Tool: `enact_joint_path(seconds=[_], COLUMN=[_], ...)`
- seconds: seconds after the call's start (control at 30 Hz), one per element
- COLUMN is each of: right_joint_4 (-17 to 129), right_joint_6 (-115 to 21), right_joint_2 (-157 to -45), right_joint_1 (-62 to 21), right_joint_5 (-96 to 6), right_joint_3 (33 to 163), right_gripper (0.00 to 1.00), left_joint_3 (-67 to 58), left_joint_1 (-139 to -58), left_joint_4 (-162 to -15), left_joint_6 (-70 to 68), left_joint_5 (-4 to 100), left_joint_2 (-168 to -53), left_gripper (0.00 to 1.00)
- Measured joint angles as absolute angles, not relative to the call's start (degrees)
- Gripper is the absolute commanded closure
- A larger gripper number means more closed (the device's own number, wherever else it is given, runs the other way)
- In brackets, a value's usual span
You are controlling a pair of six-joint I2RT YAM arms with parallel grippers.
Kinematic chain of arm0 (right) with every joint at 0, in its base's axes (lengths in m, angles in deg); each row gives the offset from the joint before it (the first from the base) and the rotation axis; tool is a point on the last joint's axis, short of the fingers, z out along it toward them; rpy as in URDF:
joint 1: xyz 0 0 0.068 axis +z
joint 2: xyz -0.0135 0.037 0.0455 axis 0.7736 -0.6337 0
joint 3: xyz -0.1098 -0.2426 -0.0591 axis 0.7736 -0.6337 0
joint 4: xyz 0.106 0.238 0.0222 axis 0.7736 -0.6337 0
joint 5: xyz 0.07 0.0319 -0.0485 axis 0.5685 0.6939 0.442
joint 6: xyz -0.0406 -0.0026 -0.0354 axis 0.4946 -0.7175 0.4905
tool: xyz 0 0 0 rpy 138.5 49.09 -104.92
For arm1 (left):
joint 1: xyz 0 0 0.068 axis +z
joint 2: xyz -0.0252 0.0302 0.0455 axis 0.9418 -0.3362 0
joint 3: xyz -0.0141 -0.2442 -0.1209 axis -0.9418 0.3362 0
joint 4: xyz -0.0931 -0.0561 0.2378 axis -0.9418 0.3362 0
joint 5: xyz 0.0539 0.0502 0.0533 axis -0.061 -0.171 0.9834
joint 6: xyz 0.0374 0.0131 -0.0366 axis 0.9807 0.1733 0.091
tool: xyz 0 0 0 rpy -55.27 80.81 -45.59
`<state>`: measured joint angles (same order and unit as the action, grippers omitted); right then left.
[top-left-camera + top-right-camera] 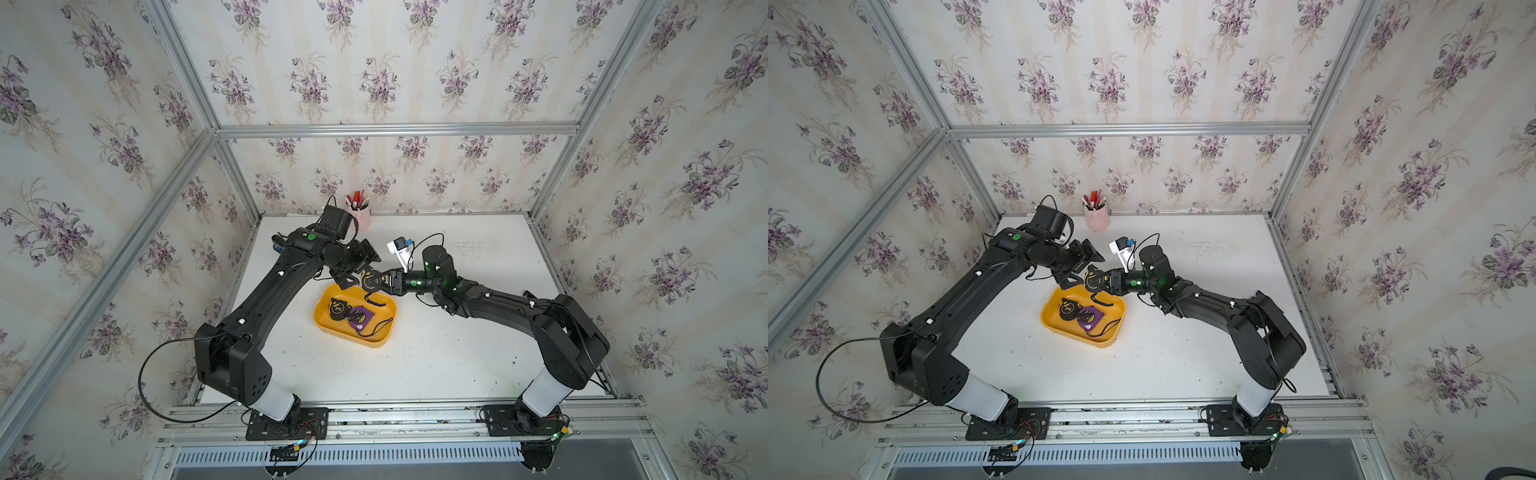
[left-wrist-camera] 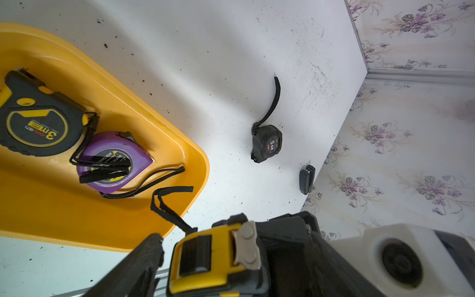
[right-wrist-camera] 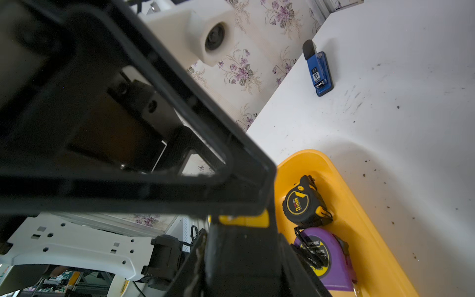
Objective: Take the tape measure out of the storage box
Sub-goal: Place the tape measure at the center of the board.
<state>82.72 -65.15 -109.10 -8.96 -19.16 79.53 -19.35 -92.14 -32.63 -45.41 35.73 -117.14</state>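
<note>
The tape measure's strap still dangles over the box [image 1: 328, 328], so my right gripper should move away and down next to let the tape measure go on bare tabletop [image 1: 453, 321] beside the box.
A yellow-and-black tape measure [image 1: 369, 279] [image 1: 1093, 279] hangs in the air above the far edge of the yellow storage box [image 1: 328, 328] [image 1: 1054, 326]. My right gripper [image 1: 381, 282] [image 3: 241, 239] is shut on it, and its black body fills the space between the jaws. My left gripper [image 1: 348, 279] [image 2: 221, 231] stands open around the same tape measure [image 2: 213, 259], one finger [image 2: 146, 259] clear of it. Its strap [image 2: 167, 203] dangles over the box rim. Inside the box lie a black-and-yellow tape measure [image 1: 340, 308] [image 2: 36, 120] and a purple one [image 1: 360, 316] [image 3: 326, 257].
A black 5M tape measure [image 2: 267, 144] lies on the white table beyond the box. A blue stapler [image 3: 318, 69] rests near the table's left edge. A pink pen cup [image 1: 360, 216] [image 1: 1096, 218] stands at the back wall. Both arms meet over the box.
</note>
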Motion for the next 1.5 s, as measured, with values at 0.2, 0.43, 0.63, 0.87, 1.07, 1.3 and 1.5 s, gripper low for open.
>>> enact_joint_path(seconds=[0.2, 0.43, 0.63, 0.87, 1.07, 1.3, 1.5], right_joint_4=[78.13, 67.53, 58.25, 51.99, 49.55, 49.44, 51.21], right_joint_6=[-63.68, -63.55, -64.51, -68.99, -70.15, -70.98, -71.33], right_joint_2=[-102.93, -93.12, -89.84, -88.29, -88.82, -92.68, -96.14], right_joint_1=[-9.29, -12.39, -17.14, -24.35, -26.62, -27.32, -28.39], right_joint_5=[-23.75, -30.59, -34.53, -36.21, -36.91, -37.57, -36.95], right_joint_3=[75.38, 68.32, 62.31, 55.45, 54.2, 54.11, 56.17], right_gripper=[0.78, 0.77, 0.77, 0.76, 0.76, 0.76, 0.74], left_joint_3=[-17.23, -11.96, -6.52, -3.53, -2.54, -2.21, -2.13], left_joint_1=[-91.83, -91.76, -92.25, -93.99, -94.8, -95.2, -95.46], left_joint_4=[-32.74, -31.95, -32.17, -33.63, -35.34, -35.8, -36.17], left_joint_6=[-44.55, -41.54, -40.75, -40.71, -40.71, -40.71, -40.66], left_joint_5=[35.82, 37.55, 37.92, 38.49, 39.23, 40.24, 40.56], left_joint_2=[-117.27, -117.07, -117.64, -120.57, -122.78, -124.55, -125.36], left_gripper=[0.03, 0.0, 0.0, 0.0, 0.0, 0.0, 0.0])
